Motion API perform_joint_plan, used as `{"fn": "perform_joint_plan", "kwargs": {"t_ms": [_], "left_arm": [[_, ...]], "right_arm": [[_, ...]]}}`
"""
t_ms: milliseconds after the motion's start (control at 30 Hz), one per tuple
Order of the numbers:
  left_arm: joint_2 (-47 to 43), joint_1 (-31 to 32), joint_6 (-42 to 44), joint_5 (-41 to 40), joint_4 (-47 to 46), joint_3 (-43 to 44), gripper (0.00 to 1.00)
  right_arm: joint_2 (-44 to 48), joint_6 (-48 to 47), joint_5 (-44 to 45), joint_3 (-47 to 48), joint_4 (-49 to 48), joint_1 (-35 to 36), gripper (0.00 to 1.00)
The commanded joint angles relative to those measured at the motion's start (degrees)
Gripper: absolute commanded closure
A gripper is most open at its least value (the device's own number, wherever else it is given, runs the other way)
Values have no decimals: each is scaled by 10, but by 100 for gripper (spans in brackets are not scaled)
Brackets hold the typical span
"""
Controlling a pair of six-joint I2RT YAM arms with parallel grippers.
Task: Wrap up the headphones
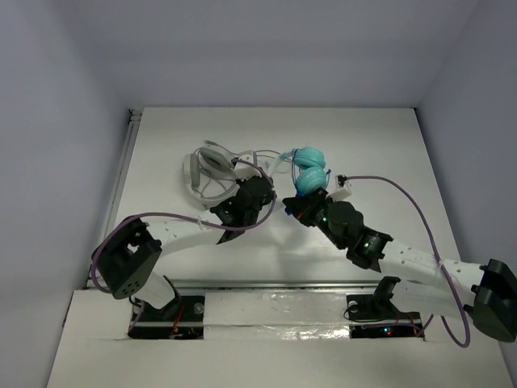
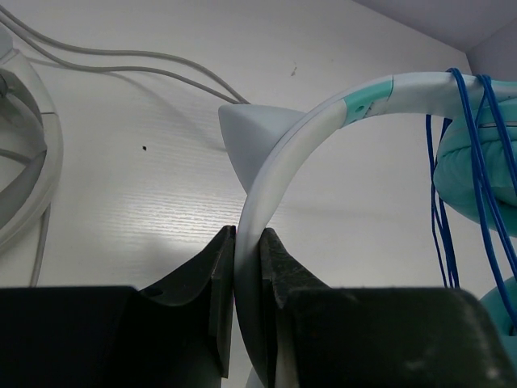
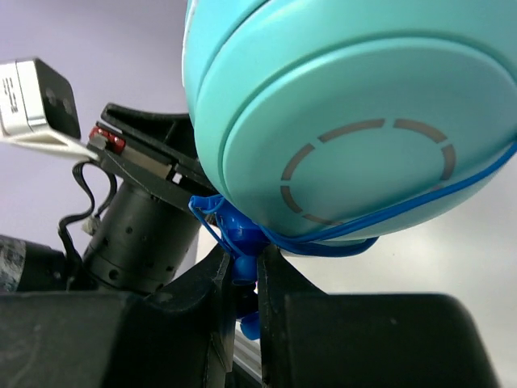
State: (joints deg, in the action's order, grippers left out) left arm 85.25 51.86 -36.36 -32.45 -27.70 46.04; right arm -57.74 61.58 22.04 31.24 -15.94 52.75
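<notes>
The cord [image 2: 483, 145] is wound, so my left gripper should next move down and back and release the headband on the bare tabletop below it, toward my base.
The headphones [image 1: 309, 170] hang in my grippers above the table, their two teal ear cups stacked together. My left gripper [image 1: 260, 183] is shut on the thin white headband [image 2: 266, 194], which arcs up to the right toward a teal cup [image 2: 477, 174] with several turns of blue cord [image 2: 483, 145] around it. My right gripper [image 1: 309, 204] sits just below the cups and is shut on the blue plug end of the cord [image 3: 246, 242], under a teal ear cup [image 3: 355, 121]. The cord loops around that cup's rim.
A second white headset [image 1: 208, 170] with grey cables [image 2: 113, 61] lies left of the teal headphones, close to my left gripper. Purple robot cables run along both arms. White walls enclose the table at the back and sides.
</notes>
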Motion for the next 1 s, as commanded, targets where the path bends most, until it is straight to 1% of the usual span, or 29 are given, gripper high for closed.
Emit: {"fn": "perform_joint_plan", "kwargs": {"t_ms": [0,100,233,333,533,767,967], "left_arm": [[-28,25,0,6,-29,-14,100],[-28,31,3,-8,-31,-8,100],[-25,44,37,-40,-23,15,100],[-20,59,64,-77,-17,21,100],[-18,59,104,-115,-14,28,100],[9,59,109,-100,16,55,100],[43,59,111,-86,27,63,100]], "right_arm": [[10,47,73,-2,-104,2,97],[-2,68,78,-12,-110,2,97],[-4,97,83,-25,-123,2,96],[3,103,92,-22,-111,2,95],[7,133,99,-28,-100,2,93],[-2,157,85,-29,-86,2,92],[7,173,65,-47,-105,2,91]]}}
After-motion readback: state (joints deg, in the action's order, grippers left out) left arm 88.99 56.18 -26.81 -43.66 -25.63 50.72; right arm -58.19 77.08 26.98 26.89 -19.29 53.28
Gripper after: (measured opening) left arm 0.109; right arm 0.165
